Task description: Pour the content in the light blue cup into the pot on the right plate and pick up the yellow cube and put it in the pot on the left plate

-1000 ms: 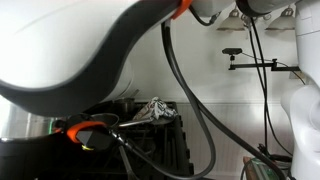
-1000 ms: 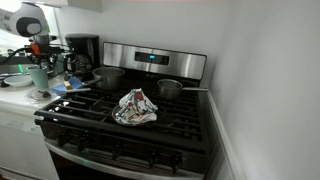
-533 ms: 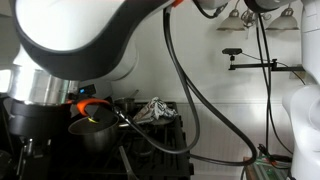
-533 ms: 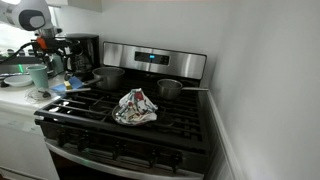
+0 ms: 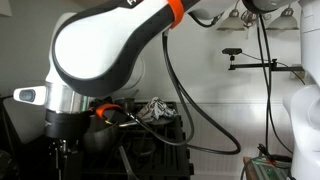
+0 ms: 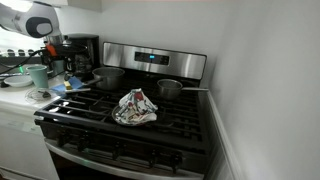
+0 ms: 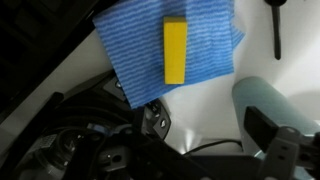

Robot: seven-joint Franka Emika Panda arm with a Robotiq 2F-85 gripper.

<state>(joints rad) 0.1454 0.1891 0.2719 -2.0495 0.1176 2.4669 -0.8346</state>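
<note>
The robot should move its gripper over the blue striped cloth toward the stove, then lower it around the yellow cube [image 6: 68, 85] [image 7: 175, 50].
In the wrist view the yellow cube [image 7: 175, 50] lies on a blue striped cloth [image 7: 140, 50] on the white counter. The light blue cup [image 7: 262, 100] stands at the right, beside the right finger [image 7: 272, 132]. My gripper [image 7: 215, 125] is open, its jaws wide apart with only bare counter between them. In an exterior view the cup [image 6: 38, 75] stands upright on the counter left of the stove, under my arm [image 6: 40, 22]. The left pot [image 6: 108, 77] and the right pot [image 6: 170, 89] sit on the rear burners. What the cup holds is hidden.
A crumpled patterned cloth [image 6: 135, 107] lies in the middle of the stove grates [image 6: 100, 125]. A black coffee maker [image 6: 85, 52] stands behind the cup. In an exterior view my arm [image 5: 110, 50] blocks most of the stove, and a camera stand [image 5: 250, 62] is on the wall.
The jaws have opened wider, and the light blue cup stays upright on the counter. The arm has moved right, toward the stove.
</note>
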